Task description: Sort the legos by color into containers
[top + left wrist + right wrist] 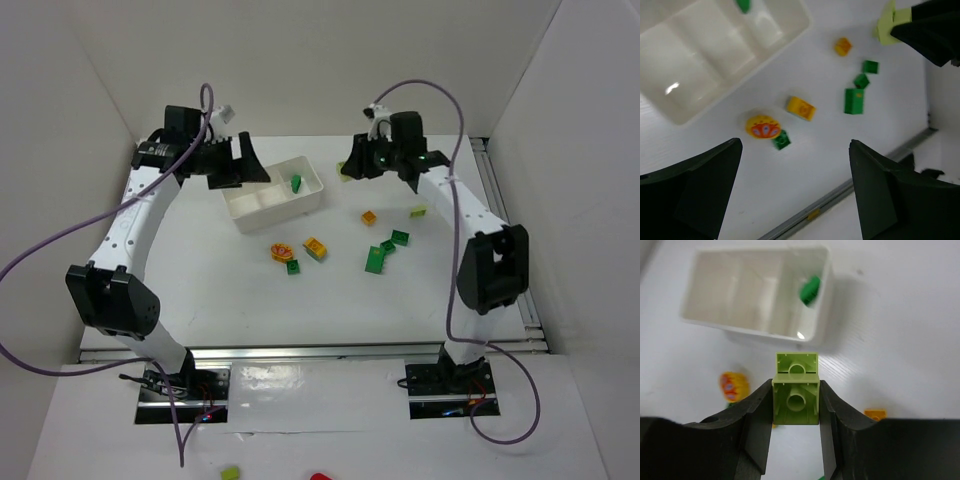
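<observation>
My right gripper holds the lime-green brick and will next bring it to the left in the top view and down over the tray's middle section [271, 196] [757, 296], because dark green has the end section.
The white three-compartment tray [262, 218] sits at the back left of the table. One dark green brick [297, 182] lies in its right end compartment; the other two show nothing inside. My right gripper [352, 166] is shut on two joined pale lime-green bricks [795, 390], held above the table just right of the tray [770, 334]. My left gripper [243, 165] is open and empty, high over the tray's left end [700, 107]. Loose on the table are an orange brick [369, 217], a yellow brick [315, 247], an orange flower piece [281, 252], several dark green bricks [376, 260] and a lime brick [418, 210].
White walls close in the table on the left, back and right. A metal rail [320, 350] runs along the near edge. Purple cables loop off both arms. A lime piece [231, 472] and a red piece [320, 477] lie off the table, behind the arm bases.
</observation>
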`<state>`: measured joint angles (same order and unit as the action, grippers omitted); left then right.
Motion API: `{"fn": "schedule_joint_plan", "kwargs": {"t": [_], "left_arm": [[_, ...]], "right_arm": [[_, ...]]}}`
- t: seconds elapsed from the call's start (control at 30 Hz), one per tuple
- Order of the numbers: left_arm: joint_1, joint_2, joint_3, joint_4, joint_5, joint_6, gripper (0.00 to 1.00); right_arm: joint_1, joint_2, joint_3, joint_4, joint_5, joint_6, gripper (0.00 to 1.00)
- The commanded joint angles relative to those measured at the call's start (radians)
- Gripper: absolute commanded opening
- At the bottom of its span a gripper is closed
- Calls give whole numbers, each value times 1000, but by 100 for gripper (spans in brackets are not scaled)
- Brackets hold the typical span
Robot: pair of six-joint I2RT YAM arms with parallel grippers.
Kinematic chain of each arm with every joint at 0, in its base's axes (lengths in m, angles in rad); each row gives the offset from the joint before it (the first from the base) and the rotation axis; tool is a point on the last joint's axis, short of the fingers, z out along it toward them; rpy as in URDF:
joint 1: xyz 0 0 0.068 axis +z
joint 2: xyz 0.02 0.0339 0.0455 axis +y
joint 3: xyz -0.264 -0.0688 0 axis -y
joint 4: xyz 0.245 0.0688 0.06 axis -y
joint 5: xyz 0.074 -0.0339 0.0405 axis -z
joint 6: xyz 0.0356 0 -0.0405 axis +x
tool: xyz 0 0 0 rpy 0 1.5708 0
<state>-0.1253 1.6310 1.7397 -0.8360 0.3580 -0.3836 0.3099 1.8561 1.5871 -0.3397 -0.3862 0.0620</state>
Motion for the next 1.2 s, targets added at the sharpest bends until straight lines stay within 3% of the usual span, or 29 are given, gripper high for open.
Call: {"fn": "schedule_joint_plan", "kwargs": {"t": [0.0, 0.17, 0.4, 0.57, 0.93, 1.17], "left_arm": [[-17, -43, -66, 190, 442, 61, 97], [-68, -22, -108, 357, 677, 17, 97], [-99, -3, -149, 550, 831, -61, 93], [-108, 7, -158, 561, 831, -52, 92], [-128, 69, -120, 548, 811, -32, 92], [-137, 99, -91, 574, 868, -55, 82]], "right_arm": [[-26, -147, -44, 83, -317, 107, 26], [-26, -216, -113, 172, -557, 208, 26], [-17, -218, -118, 301, -729, 321, 26], [3, -209, -95, 376, -770, 366, 26], [41, -190, -38, 366, -842, 389, 26], [51, -181, -38, 357, -842, 378, 26]]}}
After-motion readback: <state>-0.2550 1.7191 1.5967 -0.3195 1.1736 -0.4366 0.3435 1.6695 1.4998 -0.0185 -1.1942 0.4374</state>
